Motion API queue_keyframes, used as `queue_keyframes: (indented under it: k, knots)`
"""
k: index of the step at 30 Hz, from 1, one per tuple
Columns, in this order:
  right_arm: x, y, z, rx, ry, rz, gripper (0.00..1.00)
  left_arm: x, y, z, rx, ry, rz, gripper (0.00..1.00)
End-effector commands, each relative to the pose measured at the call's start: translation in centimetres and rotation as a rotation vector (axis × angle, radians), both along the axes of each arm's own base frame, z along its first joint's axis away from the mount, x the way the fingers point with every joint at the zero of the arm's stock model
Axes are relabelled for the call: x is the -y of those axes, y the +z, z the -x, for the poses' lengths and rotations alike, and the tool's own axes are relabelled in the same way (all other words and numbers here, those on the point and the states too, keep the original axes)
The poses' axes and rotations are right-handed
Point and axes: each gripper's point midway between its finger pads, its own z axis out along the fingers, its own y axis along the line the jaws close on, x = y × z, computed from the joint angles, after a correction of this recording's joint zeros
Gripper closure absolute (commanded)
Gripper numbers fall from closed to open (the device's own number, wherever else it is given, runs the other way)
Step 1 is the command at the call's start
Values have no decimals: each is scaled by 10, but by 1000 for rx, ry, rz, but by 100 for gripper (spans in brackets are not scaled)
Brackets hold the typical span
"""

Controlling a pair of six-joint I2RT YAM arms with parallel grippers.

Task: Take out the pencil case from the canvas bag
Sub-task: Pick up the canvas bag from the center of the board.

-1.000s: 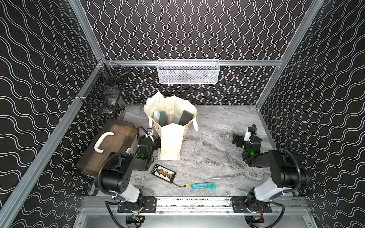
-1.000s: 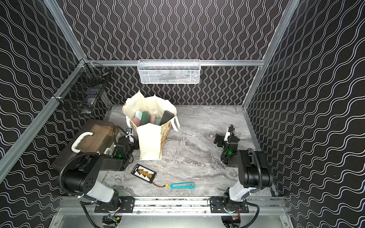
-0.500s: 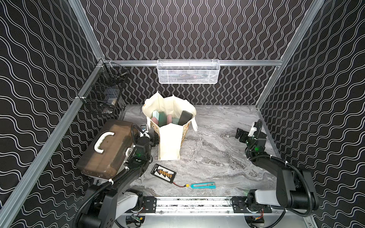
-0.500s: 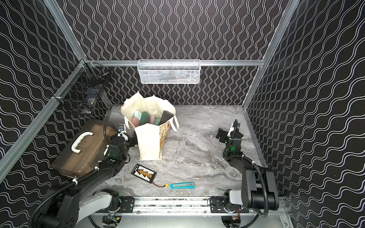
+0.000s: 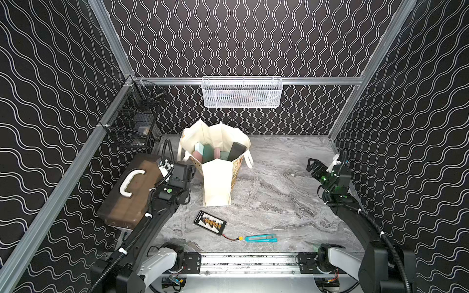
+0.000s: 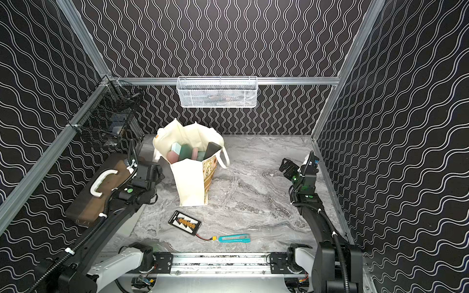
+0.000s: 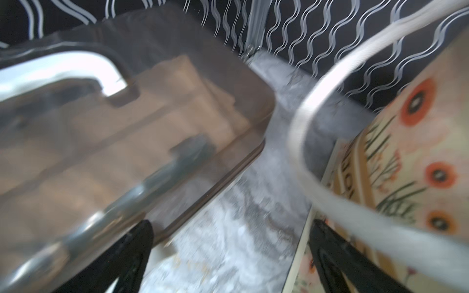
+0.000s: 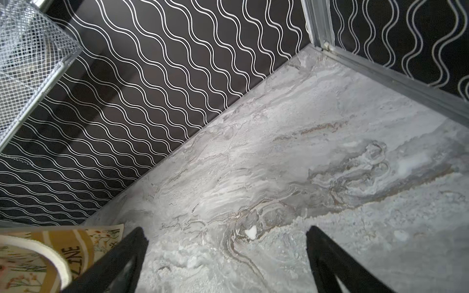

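Note:
Next, my right gripper rises and comes astride the bag's rim by the black item (image 5: 248, 147), which stands free across bare table from the gripper.
The canvas bag (image 5: 217, 181) (image 6: 190, 185) stands upright and open at the middle left of the table, cream with a tan-and-orange print. Several items, teal, dark green, pink and black, stick up in its mouth. I cannot tell which of them is the pencil case. My left gripper (image 5: 186, 167) (image 7: 231, 224) is open and empty, raised above the gap between the bag's printed face (image 7: 418, 152) and a brown case. My right gripper (image 5: 313, 166) (image 8: 225, 229) is open and empty over bare table at the right, far from the bag; a corner of the bag (image 8: 38, 253) shows in its wrist view.
A brown translucent case (image 5: 132, 187) with a white handle lies left of the bag. A black connector board (image 5: 210, 222) and a teal utility knife (image 5: 261, 238) lie in front. A white mesh basket (image 5: 242, 92) hangs on the back rail, a black wire basket (image 5: 134, 124) on the left wall.
Both arms have unfolded and reached up. The left gripper has moved up over the gap between case and bag; the right one has moved mostly straight up. Both stayed open.

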Motion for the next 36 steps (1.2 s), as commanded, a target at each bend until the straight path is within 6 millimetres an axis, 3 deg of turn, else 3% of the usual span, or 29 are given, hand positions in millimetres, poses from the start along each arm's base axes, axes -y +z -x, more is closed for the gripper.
queue_keyframes:
  k: [1,6,14,19,23,27,29,36]
  knots:
    - [9,-12,11,-145,-101,-93,1,-2,-4,28,-84,16,37,1]
    - [-20,0,4,-230,75,-122,0,14,21,19,-72,-133,39,1]
    - [-63,43,5,-255,191,-165,4,55,80,0,-25,-425,78,1]
    - [-132,67,4,-339,328,-111,8,64,121,-7,-28,-507,52,1]
    - [-191,74,2,-385,446,-97,9,67,144,-15,-51,-537,24,1]
    - [-230,75,-9,-416,508,-102,11,73,157,-23,-68,-574,23,1]
    - [-260,74,-7,-441,573,-90,11,77,161,-25,-71,-596,27,1]
    - [-312,71,-18,-457,652,-61,13,83,155,-28,-104,-633,42,1]
